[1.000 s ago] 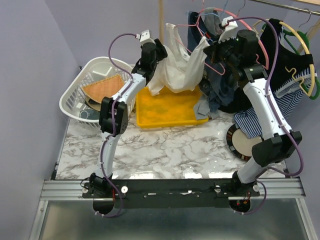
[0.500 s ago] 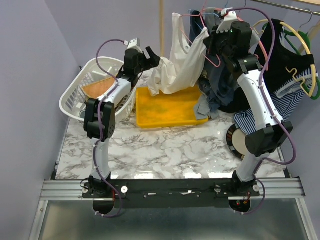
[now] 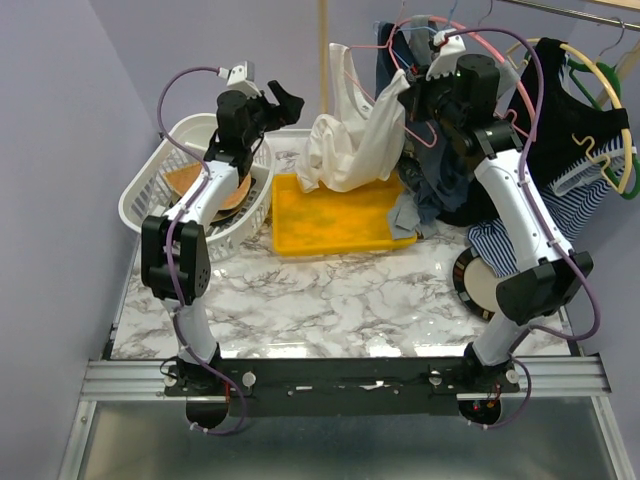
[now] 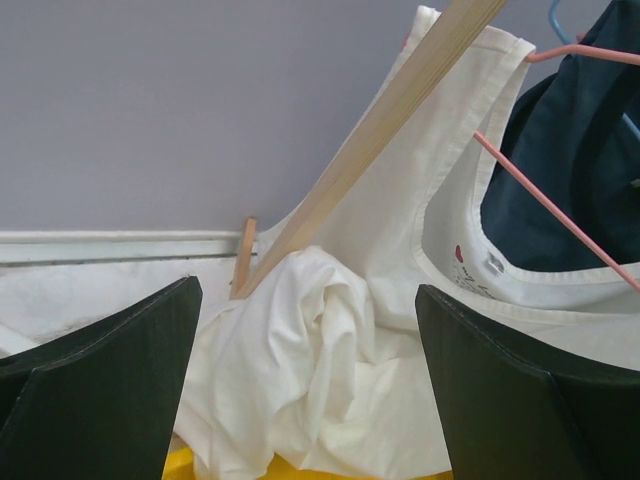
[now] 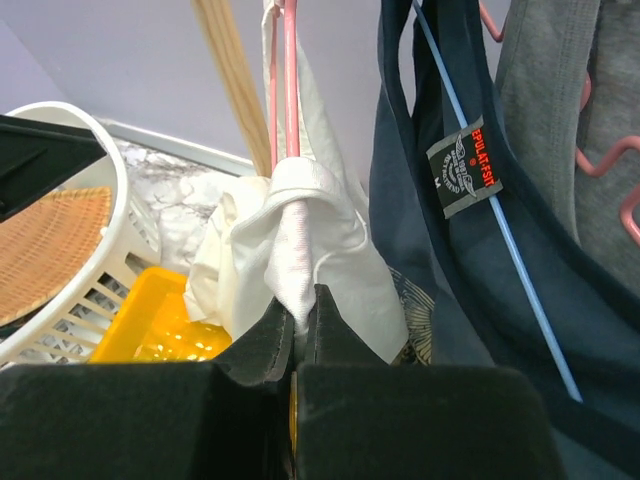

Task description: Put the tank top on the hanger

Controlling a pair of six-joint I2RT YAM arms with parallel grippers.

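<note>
The pink hanger wire goes into the fold, so my right gripper needs to pull the strap toward the dark clothes next and then open.
The off-white tank top [image 3: 355, 140] hangs bunched at the back, its lower part resting on the yellow tray [image 3: 340, 225]. My right gripper [image 3: 410, 95] is shut on a shoulder strap of the tank top [image 5: 300, 230], where the slim pink wire hanger [image 5: 290, 80] runs into the fabric. The hanger [image 3: 422, 130] is held up at the strap. My left gripper [image 3: 280, 100] is open and empty, left of the tank top and apart from it. In the left wrist view the tank top [image 4: 330, 340] lies ahead of my left gripper [image 4: 310, 400], with the hanger wire [image 4: 545, 205] through its neckline.
A white laundry basket [image 3: 150, 190] stands at the back left under my left arm. A wooden pole [image 3: 323, 50] rises behind the tank top. Dark clothes [image 3: 570, 110], a yellow hanger [image 3: 615, 100] and a striped cloth [image 3: 590, 205] crowd the back right. A round disc [image 3: 480, 285] lies near my right arm.
My left gripper has drawn away from the tank top to the left, over the basket, and is open. My right gripper stays shut on the strap and hanger.
</note>
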